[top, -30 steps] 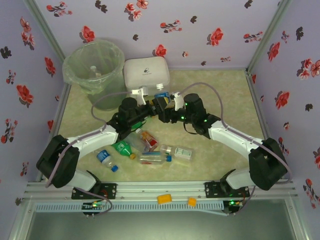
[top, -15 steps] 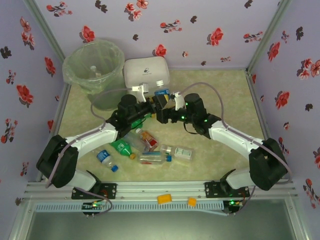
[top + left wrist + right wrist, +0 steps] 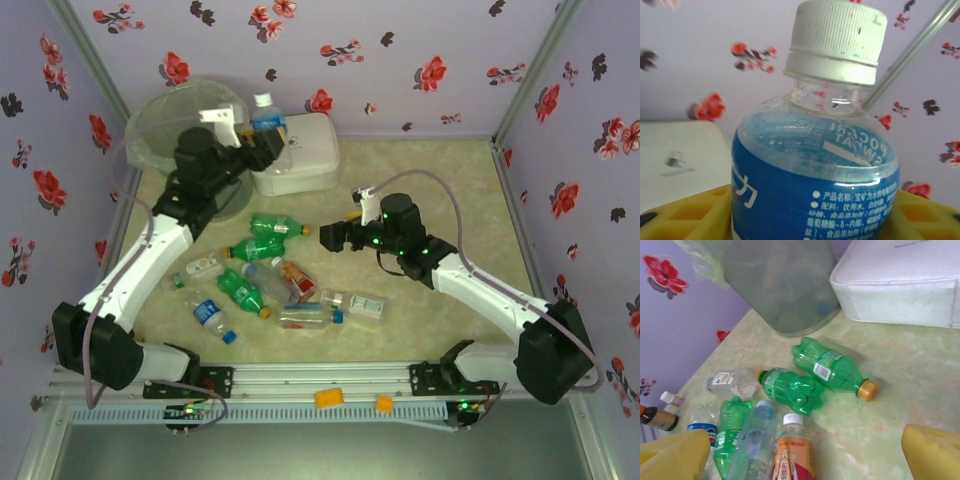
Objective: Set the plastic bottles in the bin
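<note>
The clear bottle hangs outside the rim of the bin. My left gripper will next swing across over the bin's opening (image 3: 170,114) beside it and let go of the bottle.
My left gripper (image 3: 260,138) is raised and shut on a clear bottle with a blue label and white cap (image 3: 264,110) (image 3: 815,170), held upright between its yellow fingers (image 3: 685,215). The bottle hangs just right of the rim of the bin (image 3: 185,130) (image 3: 785,285), over the white box's left edge. My right gripper (image 3: 328,238) (image 3: 805,452) stands open low over the table with nothing between its fingers. Several bottles lie on the table: three green ones (image 3: 275,225) (image 3: 832,365) (image 3: 790,388), an orange-labelled one (image 3: 792,452) and clear ones (image 3: 305,317).
A white rounded box (image 3: 295,150) (image 3: 900,285) stands right of the bin at the back. Two yellow blocks (image 3: 329,397) sit on the front rail. Flowered walls close in the left, back and right sides.
My left arm has swung up and to the left with the blue-labelled bottle, from beside the right gripper to the bin's rim. The right gripper has moved slightly right and stands alone.
</note>
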`<action>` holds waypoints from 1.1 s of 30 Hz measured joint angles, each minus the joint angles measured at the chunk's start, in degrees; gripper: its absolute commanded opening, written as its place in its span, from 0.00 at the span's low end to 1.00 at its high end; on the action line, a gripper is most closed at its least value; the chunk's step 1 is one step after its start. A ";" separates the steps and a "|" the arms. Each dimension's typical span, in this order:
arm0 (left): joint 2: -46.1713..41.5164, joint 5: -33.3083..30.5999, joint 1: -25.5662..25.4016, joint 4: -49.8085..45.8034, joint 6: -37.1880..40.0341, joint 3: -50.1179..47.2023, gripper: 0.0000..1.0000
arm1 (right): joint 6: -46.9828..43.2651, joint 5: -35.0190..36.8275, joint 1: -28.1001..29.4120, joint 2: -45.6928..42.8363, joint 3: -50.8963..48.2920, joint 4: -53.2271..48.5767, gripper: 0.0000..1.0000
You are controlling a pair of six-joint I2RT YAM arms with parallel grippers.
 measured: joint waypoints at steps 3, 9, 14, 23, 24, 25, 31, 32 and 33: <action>0.04 -0.37 4.70 -7.19 5.01 5.84 0.29 | 0.00 1.53 0.00 0.00 -0.07 -1.70 1.00; 0.83 -3.85 14.01 -17.20 13.18 14.21 0.29 | -0.42 3.50 0.00 -0.02 -0.09 -4.07 1.00; 4.22 -7.56 18.10 -21.42 17.64 17.53 0.30 | -0.87 4.81 0.00 -0.24 -0.09 -5.86 1.00; 14.82 -11.06 19.61 -27.19 21.55 19.50 0.34 | -1.07 6.49 0.00 -3.80 -0.46 -8.39 1.00; 15.93 -11.34 19.61 -27.93 21.81 19.87 0.37 | -1.07 6.64 0.00 -4.26 -0.61 -8.57 1.00; 16.87 -11.54 19.61 -28.55 22.05 20.33 0.42 | -1.07 6.73 0.00 -4.66 -0.76 -8.79 1.00; 19.23 -12.24 19.61 -30.80 22.27 22.49 0.84 | -1.07 7.56 0.00 -5.68 -1.27 -10.29 1.00; 19.23 -12.24 19.61 -31.06 22.08 22.77 0.88 | -1.07 7.58 0.00 -5.68 -1.27 -10.49 1.00; 19.23 -12.24 19.61 -31.12 22.01 23.15 0.91 | -1.07 7.58 0.00 -5.68 -1.27 -10.71 1.00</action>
